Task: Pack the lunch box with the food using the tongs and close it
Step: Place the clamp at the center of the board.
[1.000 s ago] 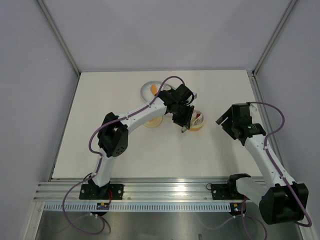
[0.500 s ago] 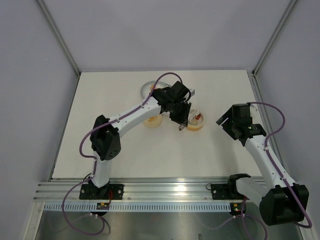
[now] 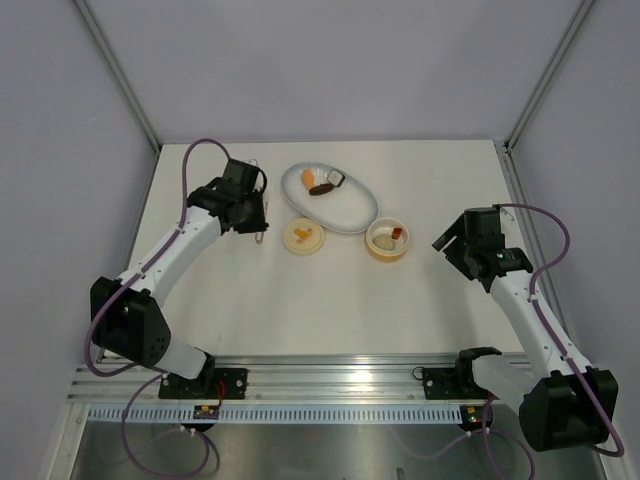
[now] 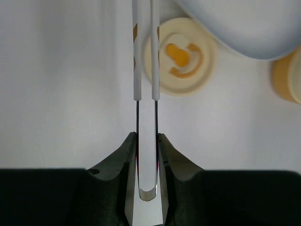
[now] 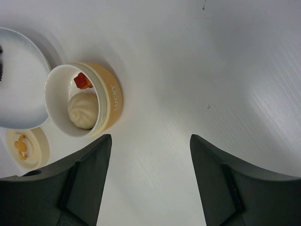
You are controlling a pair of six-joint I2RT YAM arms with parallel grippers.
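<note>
Next, my left gripper lowers the tongs (image 3: 261,236), easing away from the lid. It then releases them on the bare tabletop below, which lies clear of food.
My left gripper (image 3: 254,222) (image 4: 146,136) is shut on the tongs (image 3: 261,236) (image 4: 136,70), at the table's far left. Their slim legs run close together out of the top of the wrist view, so the tips are hidden there. The lunch box (image 3: 387,240) (image 5: 82,106) stands open, with a beige bun (image 5: 83,110) and a reddish piece (image 5: 83,81) inside. Its lid (image 3: 304,238) (image 4: 181,56) lies flat, left of it. An orange piece (image 3: 308,177), a dark brown piece (image 3: 320,189) and a white-and-black piece (image 3: 337,179) lie on the white dish (image 3: 352,210). My right gripper (image 3: 450,240) (image 5: 150,141) stands open right of the tub.
The white oval dish (image 4: 244,23) (image 5: 16,89) sits behind the lid and tub, between both arms. Grey walls close the table's back and sides. A metal rail (image 3: 330,375) runs along the near edge.
My left arm has swung from over the tub and dish to the far left, carrying the tongs, and its jaws have squeezed them narrower. The right arm has not moved.
</note>
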